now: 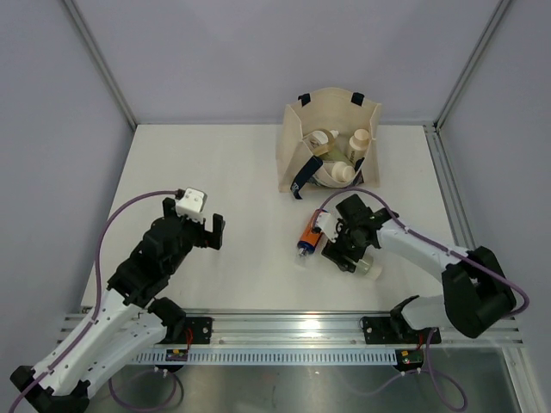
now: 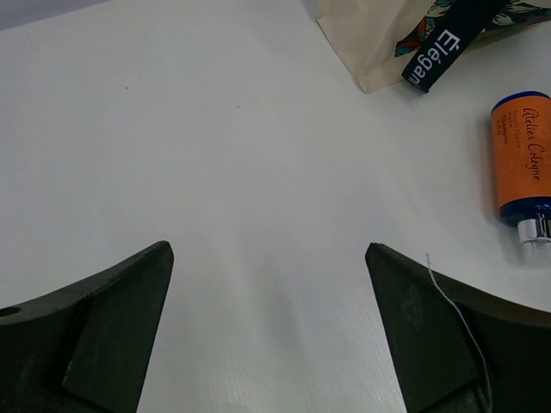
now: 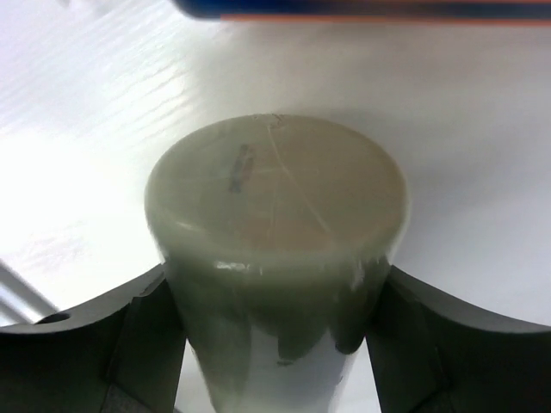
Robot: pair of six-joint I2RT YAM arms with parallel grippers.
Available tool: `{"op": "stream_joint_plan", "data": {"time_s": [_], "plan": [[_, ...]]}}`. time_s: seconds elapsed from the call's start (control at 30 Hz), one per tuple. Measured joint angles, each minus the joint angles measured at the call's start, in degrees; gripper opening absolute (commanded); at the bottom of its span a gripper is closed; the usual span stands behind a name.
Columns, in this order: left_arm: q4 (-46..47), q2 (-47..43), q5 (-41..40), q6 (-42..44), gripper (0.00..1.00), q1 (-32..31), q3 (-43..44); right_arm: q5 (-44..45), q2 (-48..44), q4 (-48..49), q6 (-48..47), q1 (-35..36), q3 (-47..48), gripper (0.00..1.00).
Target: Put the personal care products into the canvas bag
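The sage-green bottle needs to be lifted next by my right gripper, carried outward and released inside the bag's opening. The opening is outward of the gripper, behind a standing side of the bag.
The canvas bag stands open at the back of the table, with several pale bottles inside. An orange bottle with blue ends lies on the table in front of the bag, also seen in the left wrist view as the orange bottle. Just right of it lies a sage-green bottle. My right gripper is shut on the sage-green bottle, with a finger pressed against each side. My left gripper hovers open over bare table, well left of the orange bottle.
The bag's dark strap hangs over its front onto the table near the orange bottle. White walls enclose the table on the left, back and right. A metal rail runs along the near edge by the arm bases.
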Motion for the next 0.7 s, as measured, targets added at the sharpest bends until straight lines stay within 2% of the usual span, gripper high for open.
{"op": "stream_joint_plan", "data": {"time_s": [0.17, 0.27, 0.6, 0.7], "plan": [[0.11, -0.83, 1.92, 0.44, 0.99, 0.00, 0.00, -7.26, -11.80, -5.18, -4.02, -5.14, 0.24, 0.00], [0.55, -1.53, 4.81, 0.74, 0.99, 0.00, -0.13, -10.75, -15.82, -6.86, -5.40, -6.21, 1.14, 0.00], [1.97, -2.62, 12.83, 1.64, 0.99, 0.00, -1.22, -18.29, -15.87, -5.97, -4.22, -6.34, 1.88, 0.00], [3.39, -2.49, 16.11, 1.97, 0.99, 0.00, -2.14, -20.04, -15.08, -6.43, -2.14, -6.36, 5.81, 0.00]]}}
